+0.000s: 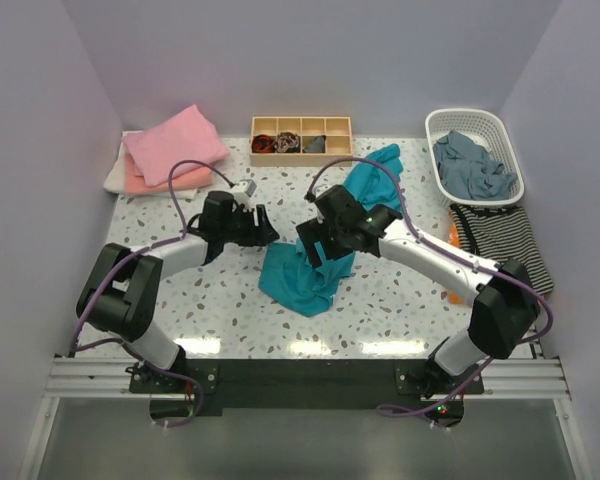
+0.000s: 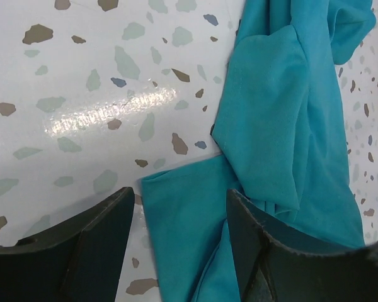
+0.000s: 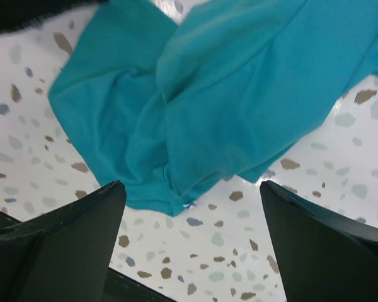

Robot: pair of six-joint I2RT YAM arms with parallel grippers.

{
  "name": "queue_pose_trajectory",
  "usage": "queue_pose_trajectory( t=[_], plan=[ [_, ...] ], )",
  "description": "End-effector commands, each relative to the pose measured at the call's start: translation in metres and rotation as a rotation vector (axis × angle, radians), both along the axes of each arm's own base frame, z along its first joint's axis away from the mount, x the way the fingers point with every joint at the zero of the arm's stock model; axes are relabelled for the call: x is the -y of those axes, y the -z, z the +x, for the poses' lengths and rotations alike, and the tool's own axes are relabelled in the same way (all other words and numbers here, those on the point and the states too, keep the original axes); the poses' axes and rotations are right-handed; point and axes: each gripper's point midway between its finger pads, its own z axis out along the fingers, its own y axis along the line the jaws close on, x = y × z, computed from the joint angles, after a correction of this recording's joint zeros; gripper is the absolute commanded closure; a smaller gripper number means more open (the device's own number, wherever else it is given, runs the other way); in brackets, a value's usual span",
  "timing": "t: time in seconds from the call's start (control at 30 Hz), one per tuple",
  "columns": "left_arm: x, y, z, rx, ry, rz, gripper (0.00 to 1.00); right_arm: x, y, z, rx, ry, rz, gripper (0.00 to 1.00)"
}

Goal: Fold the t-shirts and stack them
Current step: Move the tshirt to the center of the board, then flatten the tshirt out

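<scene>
Next I will lower my right gripper over the shirt's middle onto the raised fold just beyond its fingers, because that fold stands up from the crumpled cloth.
A crumpled teal-blue t-shirt (image 1: pixel 310 268) lies in the middle of the speckled table, one part reaching to the back right (image 1: pixel 375 178). My left gripper (image 1: pixel 263 232) is open at the shirt's left edge; in the left wrist view a corner of the shirt (image 2: pixel 183 233) lies between the fingers. My right gripper (image 1: pixel 315 250) is open over the shirt's middle; in the right wrist view the shirt (image 3: pixel 208 107) lies just beyond the fingers, not held. A stack of folded pink (image 1: pixel 175 143), peach (image 1: pixel 185 182) and white (image 1: pixel 114 177) shirts sits at the back left.
A wooden divided box (image 1: pixel 300 138) with small items stands at the back centre. A white basket (image 1: pixel 473 155) holding grey-blue cloth is at the back right, with a striped garment (image 1: pixel 500 240) in front of it. Walls enclose the table.
</scene>
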Motion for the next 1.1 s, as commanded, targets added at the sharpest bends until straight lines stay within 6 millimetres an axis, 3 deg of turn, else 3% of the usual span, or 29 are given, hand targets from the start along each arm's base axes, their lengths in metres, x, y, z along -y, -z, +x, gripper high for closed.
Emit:
queue_pose_trajectory(
  t=[0.0,0.17,0.33,0.43,0.5,0.57,0.6,0.67,0.8,0.83,0.9,1.0,1.07],
  plan=[
    [0.010,-0.005,0.008,0.050,-0.001,-0.033,0.35,0.021,0.025,-0.024,-0.005,-0.006,-0.186,0.08],
    [0.015,0.001,0.005,0.044,0.003,-0.034,0.35,0.018,0.044,-0.029,0.054,-0.026,-0.310,0.08],
    [0.018,0.007,0.002,0.034,0.012,-0.028,0.36,0.009,0.053,-0.030,0.043,-0.018,-0.323,0.09],
    [0.017,0.010,0.002,0.033,0.010,-0.028,0.36,0.016,0.058,-0.017,0.090,0.038,-0.387,0.11],
    [0.018,0.011,0.002,0.029,0.015,-0.027,0.37,0.020,0.058,-0.007,0.127,0.074,-0.422,0.26],
    [0.018,0.012,0.002,0.030,0.015,-0.024,0.39,0.019,0.053,0.000,0.163,0.091,-0.419,0.49],
    [0.018,0.012,0.002,0.031,0.015,-0.022,0.39,0.018,0.042,0.007,0.203,0.110,-0.418,0.72],
    [0.017,0.012,0.003,0.033,0.014,-0.013,0.40,0.022,0.022,0.014,0.251,0.143,-0.412,1.00],
    [0.014,0.003,0.009,0.060,0.004,0.012,0.40,0.038,-0.067,0.024,0.415,0.248,-0.322,1.00],
    [0.014,0.000,0.011,0.069,0.007,0.017,0.40,0.054,-0.101,0.022,0.489,0.307,-0.296,1.00],
    [0.015,-0.010,0.016,0.090,0.009,0.015,0.40,0.080,-0.141,0.018,0.576,0.381,-0.282,1.00],
    [0.019,-0.023,0.024,0.118,0.013,0.005,0.39,0.128,-0.189,0.005,0.666,0.544,-0.263,1.00],
    [0.022,-0.030,0.028,0.132,0.016,-0.006,0.38,0.161,-0.202,-0.009,0.698,0.636,-0.299,1.00]
  ],
)
